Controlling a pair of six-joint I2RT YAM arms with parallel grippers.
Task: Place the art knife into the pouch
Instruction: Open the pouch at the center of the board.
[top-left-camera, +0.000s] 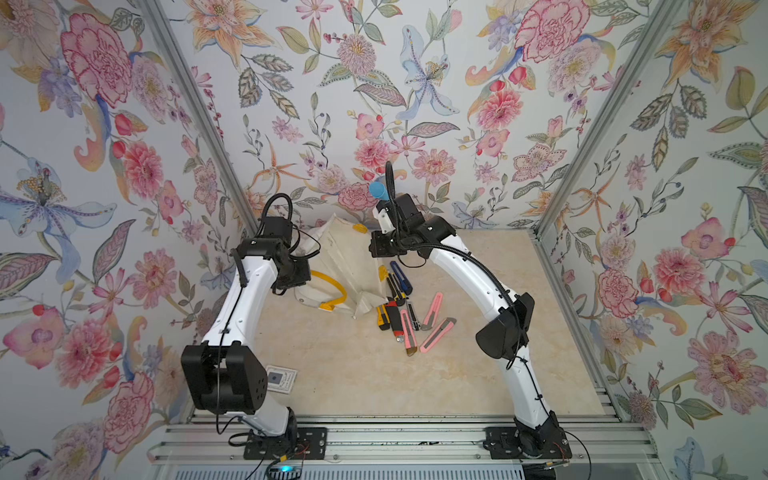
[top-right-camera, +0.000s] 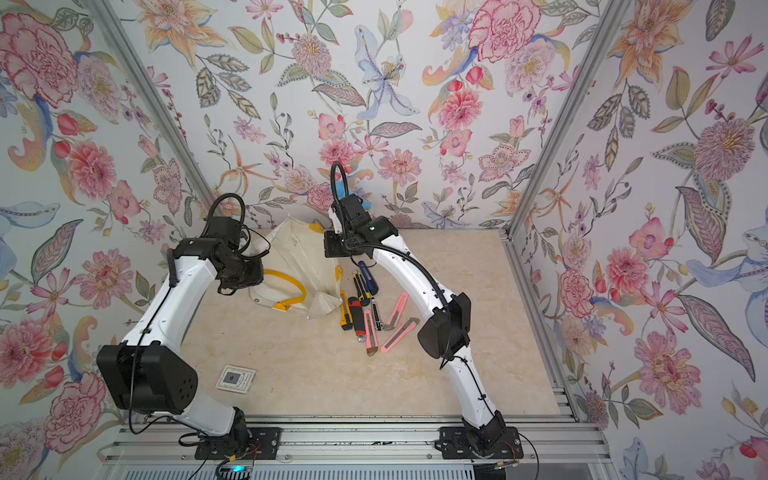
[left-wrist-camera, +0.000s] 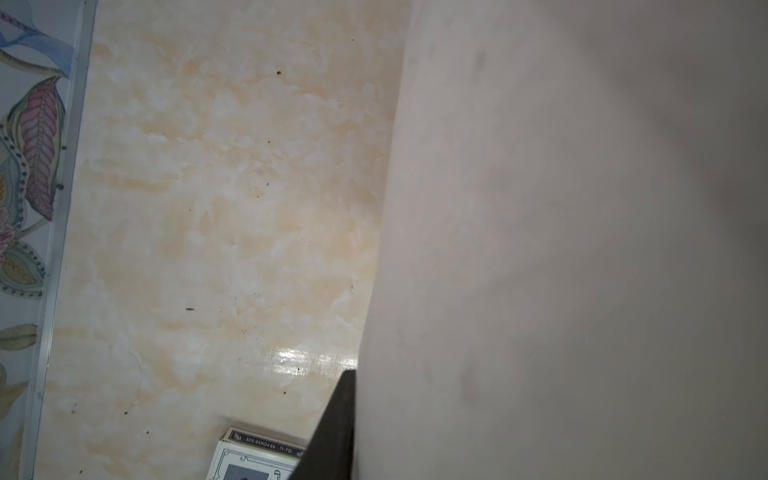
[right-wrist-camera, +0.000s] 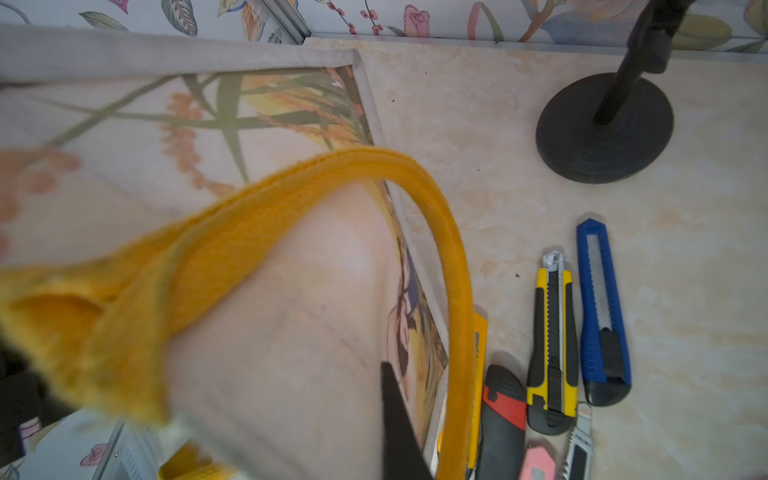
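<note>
The pouch is held raised, so my right gripper will next lower its right side toward the tabletop beside the art knives and release it.
The pouch (top-left-camera: 345, 257), off-white canvas with yellow loop handles (top-left-camera: 332, 286), stands raised like a tent between my two arms in both top views. My right gripper (top-left-camera: 380, 245) is shut on its upper edge; the right wrist view shows one dark finger (right-wrist-camera: 399, 424) against the fabric (right-wrist-camera: 270, 332) beside a yellow handle (right-wrist-camera: 453, 266). My left gripper (top-left-camera: 296, 272) is at the pouch's other side. There one dark finger (left-wrist-camera: 334, 428) lies along the canvas (left-wrist-camera: 540, 249), and its jaw gap is hidden. Several art knives (top-left-camera: 405, 316) lie on the table right of the pouch.
The knives include a blue one (right-wrist-camera: 602, 311), a yellow-black one (right-wrist-camera: 552, 345), a red-black one (right-wrist-camera: 500, 411) and pink ones (top-right-camera: 397, 309). A card box (top-right-camera: 235, 378) lies front left. A black round stand base (right-wrist-camera: 602, 129) sits near the back wall.
</note>
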